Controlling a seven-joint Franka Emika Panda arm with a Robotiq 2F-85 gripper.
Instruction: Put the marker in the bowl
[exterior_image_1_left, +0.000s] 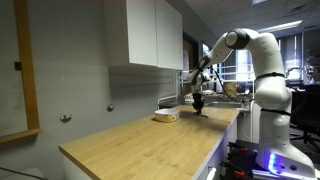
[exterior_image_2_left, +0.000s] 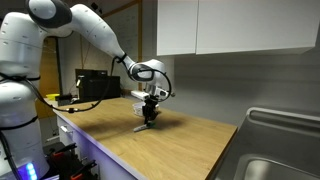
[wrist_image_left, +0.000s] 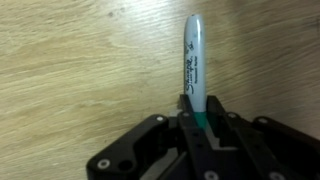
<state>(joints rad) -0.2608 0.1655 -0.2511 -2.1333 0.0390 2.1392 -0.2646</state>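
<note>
I should next move my gripper up and then outward over the open inside of the bowl to let go of the marker, because the marker hangs low and the bowl's rim is raised.
My gripper (wrist_image_left: 198, 125) is shut on the marker (wrist_image_left: 194, 60), a pen-like stick with a pale printed barrel and a green band at the jaws. The marker points out from the fingers over the wooden counter. In both exterior views the gripper (exterior_image_1_left: 199, 101) (exterior_image_2_left: 150, 116) hangs low over the counter, and the marker (exterior_image_2_left: 141, 127) slants down from it, close to the wood. The bowl (exterior_image_1_left: 165, 117), small, shallow and white, sits on the counter near the wall, apart from the gripper. The bowl is out of the wrist view.
The wooden counter (exterior_image_1_left: 150, 145) runs along a grey wall under white cabinets (exterior_image_1_left: 150, 35). A metal sink (exterior_image_2_left: 275, 150) is set at one end. Dark equipment (exterior_image_2_left: 95, 85) stands behind the arm. The counter's front edge (exterior_image_1_left: 215, 150) drops off.
</note>
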